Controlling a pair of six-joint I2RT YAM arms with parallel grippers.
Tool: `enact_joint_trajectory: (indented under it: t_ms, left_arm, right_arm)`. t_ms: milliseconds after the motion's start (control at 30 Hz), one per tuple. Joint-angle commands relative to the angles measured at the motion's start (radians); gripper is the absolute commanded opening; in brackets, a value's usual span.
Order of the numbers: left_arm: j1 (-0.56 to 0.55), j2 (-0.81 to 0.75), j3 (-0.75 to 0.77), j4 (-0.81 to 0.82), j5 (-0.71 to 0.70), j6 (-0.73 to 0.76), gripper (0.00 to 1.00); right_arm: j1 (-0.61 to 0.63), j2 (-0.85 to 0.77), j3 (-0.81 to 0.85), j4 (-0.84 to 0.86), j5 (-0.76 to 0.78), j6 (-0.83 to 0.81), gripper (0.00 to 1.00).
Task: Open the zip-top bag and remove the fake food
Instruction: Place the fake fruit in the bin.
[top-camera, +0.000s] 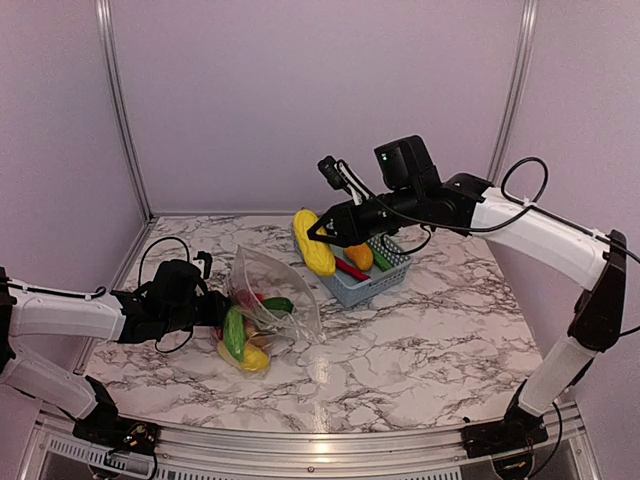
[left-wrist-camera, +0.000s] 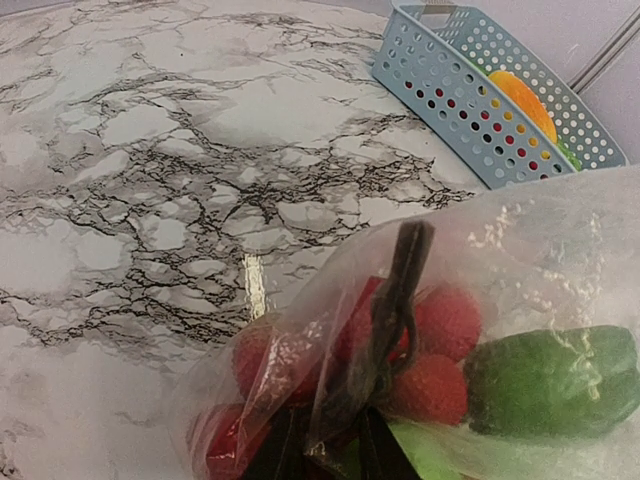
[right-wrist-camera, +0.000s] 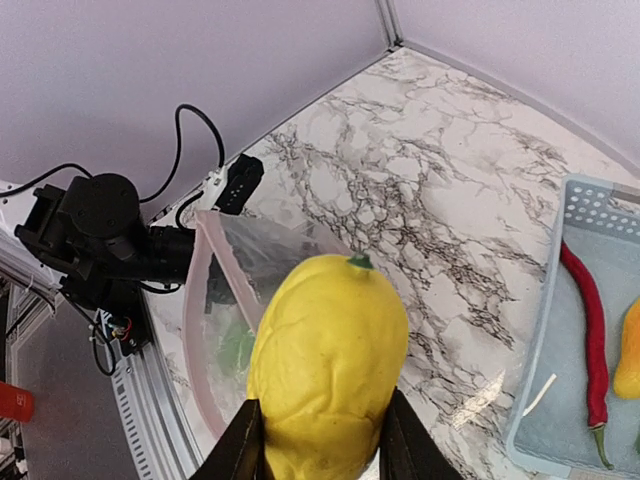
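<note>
I will next move my right gripper away from my base over the lattice basket, then lower the yellow lemon-like piece beside the orange piece.
The clear zip-top bag (top-camera: 272, 288) lies on the marble at the left, its mouth with a pink zip strip (right-wrist-camera: 199, 330) standing open. Fake food stays inside: red fruits (left-wrist-camera: 440, 335), a green piece (left-wrist-camera: 555, 380), a cucumber (top-camera: 235, 333) and a yellow piece (top-camera: 252, 358). My left gripper (top-camera: 214, 306) is shut on the bag's edge, with the film bunched between its dark fingers (left-wrist-camera: 268, 452). My right gripper (top-camera: 324, 233) hangs above the table between bag and basket, shut on a large yellow lemon-like piece (right-wrist-camera: 325, 365).
A blue-grey lattice basket (top-camera: 352, 289) stands right of the bag. It holds a red chilli (right-wrist-camera: 590, 340), an orange piece (right-wrist-camera: 629, 350) and a green piece (top-camera: 381, 259). Walls close in the back and both sides.
</note>
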Motion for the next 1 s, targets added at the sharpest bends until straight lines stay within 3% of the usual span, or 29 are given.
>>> enact_joint_trajectory:
  t_ms: [0, 200, 467, 733, 967]
  left_arm:
    - [0.010, -0.010, -0.003, -0.076, -0.006, 0.027, 0.22]
    - [0.010, -0.022, 0.000, -0.079, 0.004, 0.044, 0.22]
    - [0.009, -0.014, 0.021, -0.079, 0.034, 0.064, 0.22]
    - [0.010, -0.008, 0.038, -0.090, 0.051, 0.080, 0.22]
    - [0.009, -0.007, 0.042, -0.083, 0.057, 0.073, 0.22]
  right_arm:
    - [-0.076, -0.013, 0.017, 0.063, 0.078, 0.001, 0.32]
    - [-0.164, 0.069, 0.014, 0.175, 0.175, -0.035, 0.32]
    - [-0.251, 0.293, 0.114, 0.242, 0.269, -0.094, 0.31]
    - [-0.300, 0.546, 0.346, 0.188, 0.310, -0.094, 0.30]
    - [-0.310, 0.710, 0.513, 0.150, 0.343, 0.039, 0.32]
